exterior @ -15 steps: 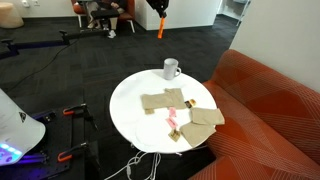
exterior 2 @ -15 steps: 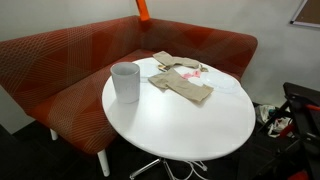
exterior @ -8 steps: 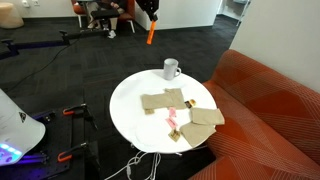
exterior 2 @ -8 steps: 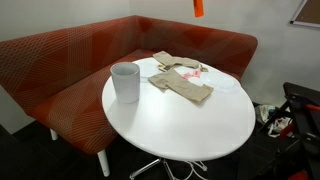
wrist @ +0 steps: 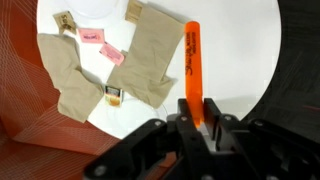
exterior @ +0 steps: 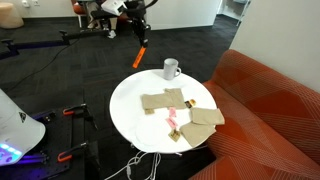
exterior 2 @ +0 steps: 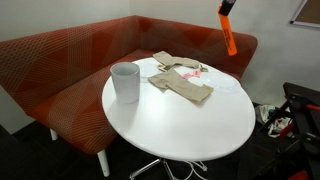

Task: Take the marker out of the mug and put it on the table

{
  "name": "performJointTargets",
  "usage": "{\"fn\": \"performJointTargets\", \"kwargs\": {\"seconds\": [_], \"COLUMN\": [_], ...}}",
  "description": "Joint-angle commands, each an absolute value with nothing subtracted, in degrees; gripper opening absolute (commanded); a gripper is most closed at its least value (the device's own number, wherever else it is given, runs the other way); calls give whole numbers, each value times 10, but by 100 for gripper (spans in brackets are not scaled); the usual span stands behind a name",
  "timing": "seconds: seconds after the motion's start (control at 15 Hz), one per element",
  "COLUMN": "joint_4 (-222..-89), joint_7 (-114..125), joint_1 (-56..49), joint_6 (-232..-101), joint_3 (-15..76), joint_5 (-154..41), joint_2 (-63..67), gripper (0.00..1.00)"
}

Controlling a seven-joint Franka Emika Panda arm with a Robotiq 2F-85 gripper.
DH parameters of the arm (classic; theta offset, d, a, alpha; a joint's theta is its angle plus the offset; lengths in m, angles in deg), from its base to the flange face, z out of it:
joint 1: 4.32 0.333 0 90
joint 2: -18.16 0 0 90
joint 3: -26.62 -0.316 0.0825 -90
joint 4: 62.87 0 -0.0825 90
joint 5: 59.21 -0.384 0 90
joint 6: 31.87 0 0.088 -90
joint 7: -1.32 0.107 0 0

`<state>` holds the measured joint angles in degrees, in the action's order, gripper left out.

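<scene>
My gripper lowers the orange-red marker down onto that open patch next and releases it, since the white table beside the tan cloths lies bare.
The marker is a thin orange-red stick, and my gripper is shut on its upper end. It hangs in the air above the table, well apart from the white mug. In an exterior view the marker hangs tilted below the gripper, above the far right rim of the round white table, and the mug stands at the left. In the wrist view the marker sticks out of the jaws over the table.
Several tan cloths and small pink objects lie on the table's middle and sofa side. An orange-red sofa wraps around the table. Dark carpet, cables and equipment surround the table base.
My gripper has carried the marker away from above the mug, sideways across the table and downward. The mug and cloths have not moved.
</scene>
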<state>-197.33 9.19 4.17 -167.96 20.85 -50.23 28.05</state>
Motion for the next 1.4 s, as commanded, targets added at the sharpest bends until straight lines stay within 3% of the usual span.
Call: {"fn": "performJointTargets", "kwargs": {"seconds": [0.0,1.33], "joint_4": [-1983,-1916], "joint_7": [88,149], "joint_1": [27,10], "joint_6": [-1653,-1722], "joint_3": [206,224], "joint_5": [-523,-719], "joint_2": [252,-21], "gripper": [5,5]}}
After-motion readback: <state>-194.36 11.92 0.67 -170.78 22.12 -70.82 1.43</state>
